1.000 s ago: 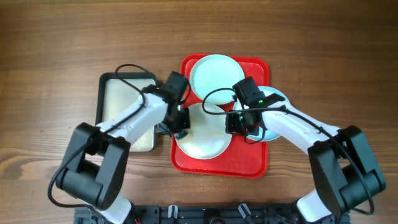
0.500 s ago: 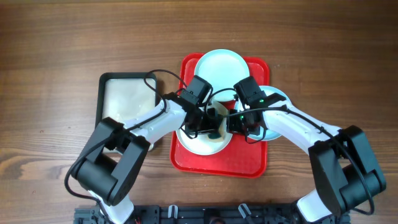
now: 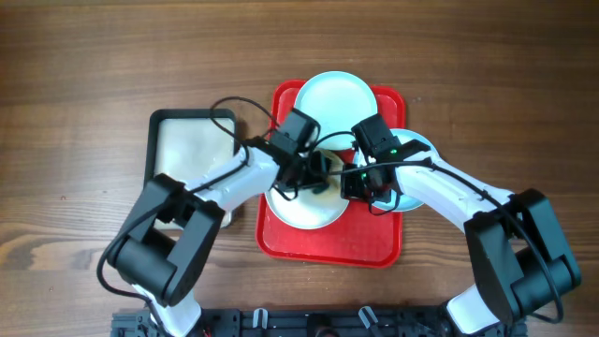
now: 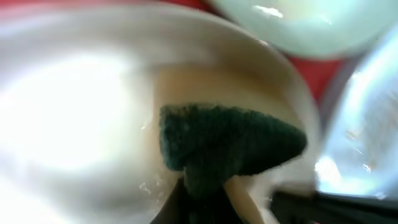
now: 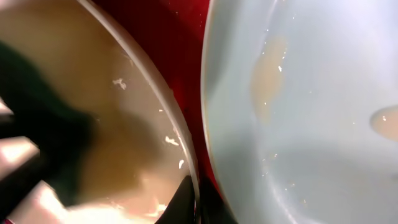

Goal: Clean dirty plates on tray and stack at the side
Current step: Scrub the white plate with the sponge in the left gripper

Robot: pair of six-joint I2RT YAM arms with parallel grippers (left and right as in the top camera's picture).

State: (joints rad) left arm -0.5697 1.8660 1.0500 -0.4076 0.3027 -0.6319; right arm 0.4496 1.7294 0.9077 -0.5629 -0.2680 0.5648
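The smaller tray is to the left of my left gripper in the overhead view, so my left gripper will lift across next and let go of the sponge (image 4: 224, 143) on the smaller tray's pale inside.
The red tray (image 3: 281, 240) holds a white plate (image 3: 301, 213) in the middle, a pale plate (image 3: 333, 97) at the back and a pale blue plate (image 3: 416, 150) at the right, partly under my right arm. My left gripper (image 3: 318, 174) is shut on a dark green sponge (image 4: 224, 143) that presses on the white plate (image 4: 74, 112). My right gripper (image 3: 354, 187) is shut on the white plate's right rim (image 5: 177, 146), one finger on each side. The pale blue plate (image 5: 311, 124) carries beige smears.
A smaller black-rimmed tray (image 3: 157, 150) with a pale inside lies on the wooden table left of the red tray, under my left arm. The pale back plate (image 4: 311, 25) and the pale blue plate (image 4: 367, 112) lie close beside the sponge.
My left gripper has moved right, from the white plate's left edge onto its middle with the sponge, then slightly towards the back. My right gripper has stayed on the rim.
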